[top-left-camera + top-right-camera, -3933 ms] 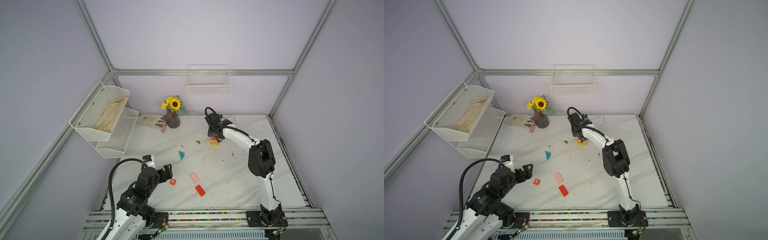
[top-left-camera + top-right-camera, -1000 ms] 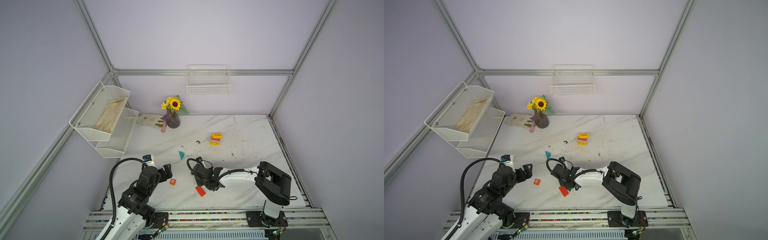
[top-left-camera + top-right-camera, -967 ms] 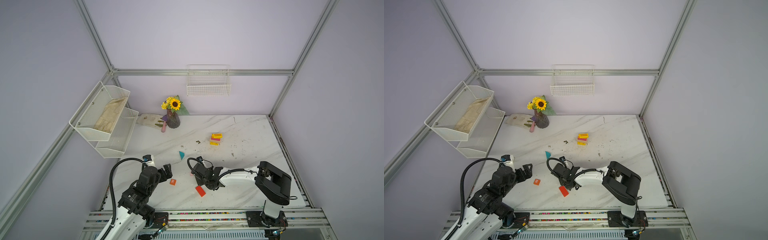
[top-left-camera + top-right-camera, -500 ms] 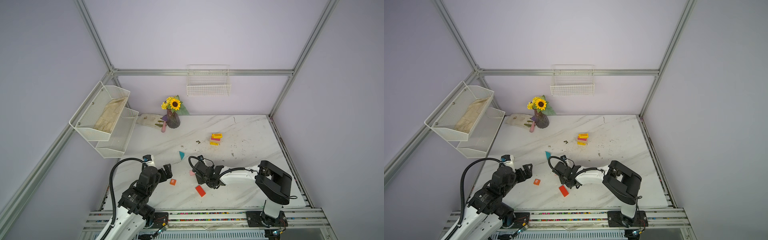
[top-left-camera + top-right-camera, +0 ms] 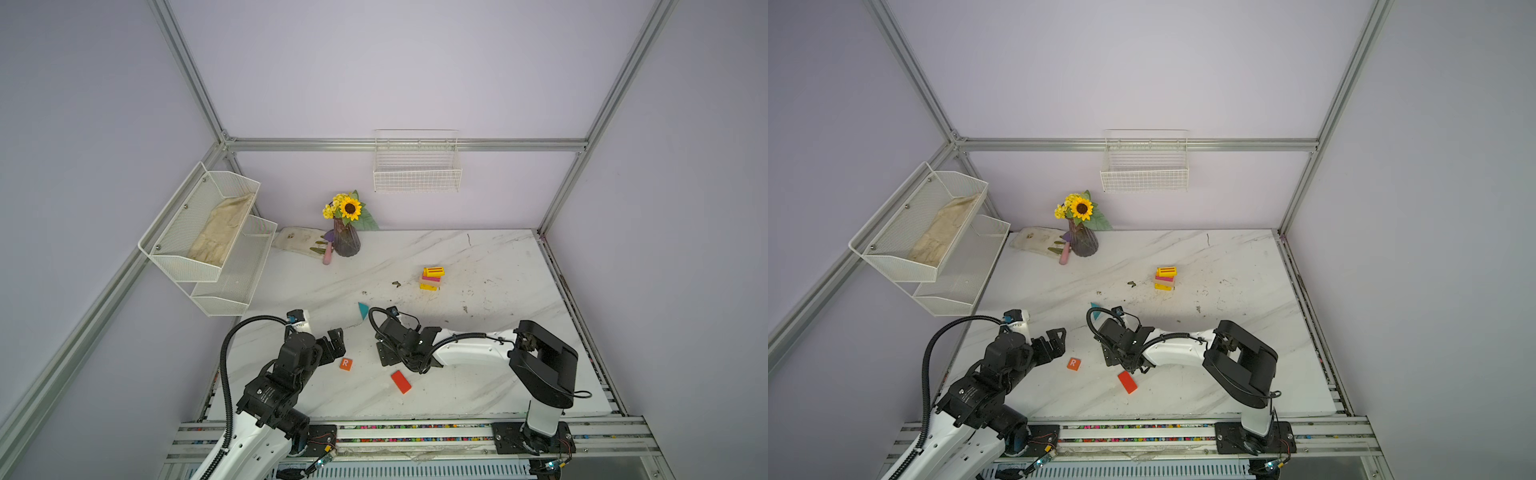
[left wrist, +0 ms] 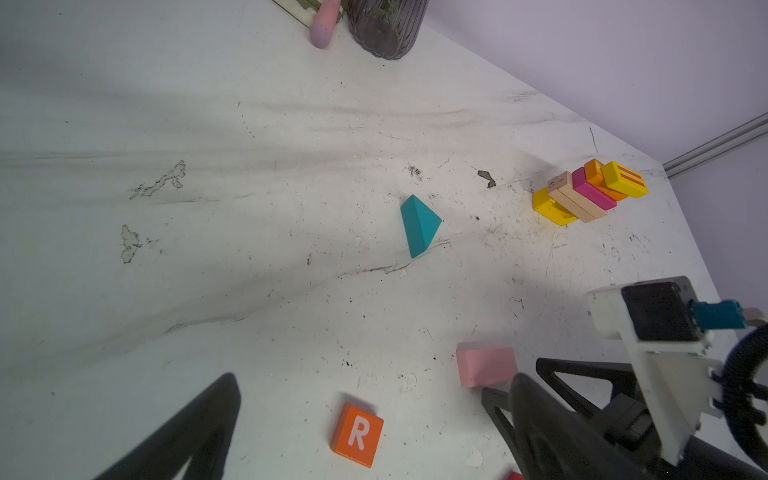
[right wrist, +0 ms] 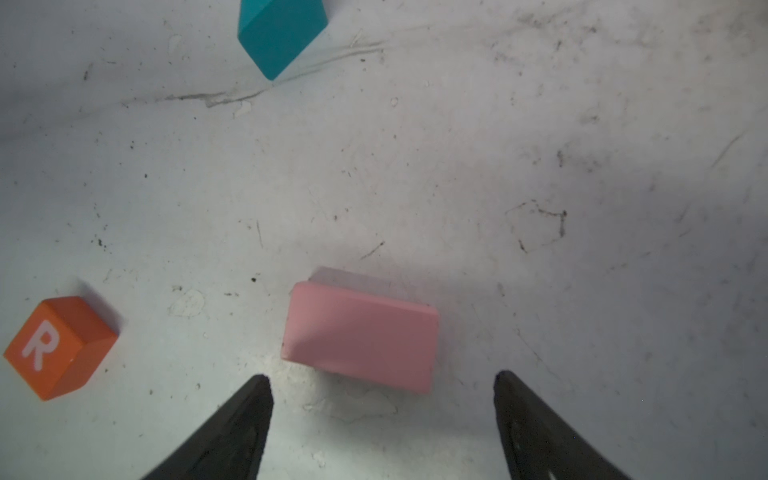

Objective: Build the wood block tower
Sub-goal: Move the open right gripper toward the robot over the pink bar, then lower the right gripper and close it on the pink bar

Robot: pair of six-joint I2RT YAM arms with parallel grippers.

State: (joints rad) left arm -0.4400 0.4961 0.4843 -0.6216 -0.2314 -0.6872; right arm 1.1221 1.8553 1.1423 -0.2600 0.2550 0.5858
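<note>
The pink block (image 7: 361,336) lies lengthwise across the gap between the open fingers of my right gripper. My right gripper will lower over it next and close on its short ends.
The tower (image 5: 432,278) (image 5: 1165,278) stands mid-table: yellow base, then tan, magenta and orange slabs, and a striped yellow slab on top; it also shows in the left wrist view (image 6: 590,193). A pink block (image 7: 361,336) (image 6: 486,365) lies flat just ahead of my right gripper (image 7: 381,378) (image 5: 384,353), which is open and touches nothing. The orange R cube (image 5: 345,364) (image 7: 58,347) (image 6: 357,434) sits below my open left gripper (image 6: 374,380) (image 5: 336,338). A teal triangle (image 5: 363,309) (image 6: 419,224) lies behind the right wrist. A red block (image 5: 401,381) (image 5: 1127,382) lies nearer the front.
A sunflower vase (image 5: 346,241) and a cloth (image 5: 297,239) with a pink-handled tool stand at the back left. A two-tier wire shelf (image 5: 208,232) hangs on the left wall and a wire basket (image 5: 417,170) on the back wall. The table's front rail (image 5: 415,432) runs below both arms.
The right arm has stayed at the near side and shifted slightly left over the pink block. Its jaws have spread wider. The left arm has not moved.
</note>
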